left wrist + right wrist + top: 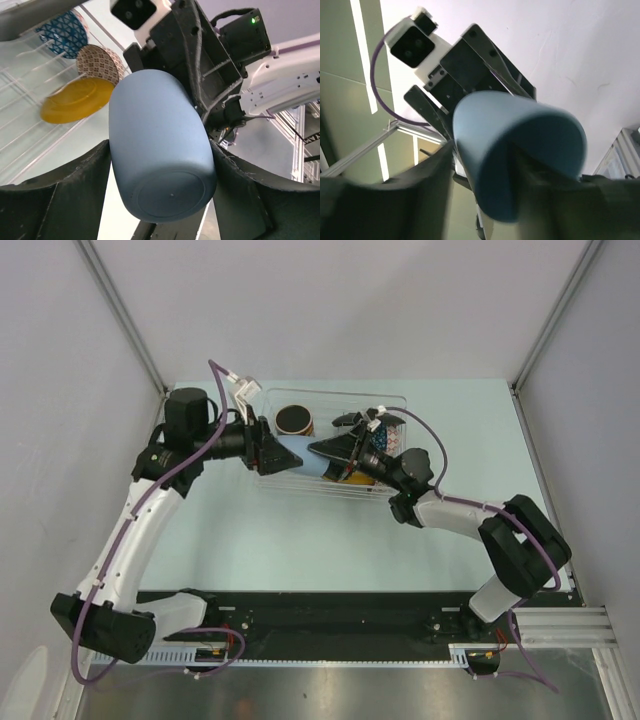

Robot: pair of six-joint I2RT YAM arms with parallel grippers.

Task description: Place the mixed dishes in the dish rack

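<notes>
My left gripper should tip the cup downward, as it lies sideways, lower it and release it, since the rack's front ribs by the mug lie below the gripper.
The small light-blue cup (296, 459) hangs on its side over the front left part of the clear dish rack (392, 400). My left gripper (274, 453) is shut on its body, base end toward the left wrist camera (160, 165). My right gripper (326, 450) grips the rim from the other side, with one finger inside the cup (520, 150) and one outside. The black mug (294, 420) with a colourful pattern stands in the rack's back left. A yellow saucer (75, 100) and a blue-white bowl (62, 32) stand in the rack's slots. I cannot make out the black square plate.
A red-and-white patterned dish (100, 62) stands in the rack between the bowl and the saucer. The rack's clear ribs (25, 125) lie under the cup. The light-green table (300, 540) extends in front of the rack, with grey walls on both sides.
</notes>
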